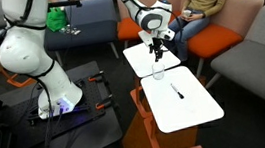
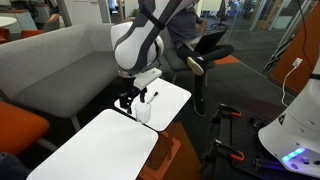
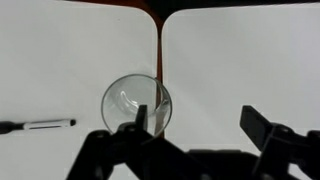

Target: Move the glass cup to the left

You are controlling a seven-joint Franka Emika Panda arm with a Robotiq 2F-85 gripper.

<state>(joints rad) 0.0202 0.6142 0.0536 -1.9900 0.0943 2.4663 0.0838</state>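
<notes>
My gripper moves down with a slight turn onto the glass cup's gap-side rim [image 3: 169,99] next, because one finger overlaps the cup while the other is beyond it.
The glass cup [image 3: 130,100] is a small clear tumbler, upright on a white tabletop [image 3: 60,60] right at the gap to the second tabletop [image 3: 240,60]. It shows in both exterior views [image 1: 158,74] [image 2: 143,113]. My gripper [image 3: 197,125] hangs just above it, open and empty. One finger overlaps the cup's rim on the gap side. The other finger is over the second tabletop. The gripper also shows in both exterior views [image 1: 157,49] [image 2: 130,100].
A thin dark pen [image 3: 40,125] lies on the cup's tabletop, also seen in an exterior view [image 1: 177,90]. Orange and grey sofas [image 1: 251,50] surround the tables. A person [image 1: 205,0] sits behind. The robot base [image 1: 60,97] stands on a dark mounting plate.
</notes>
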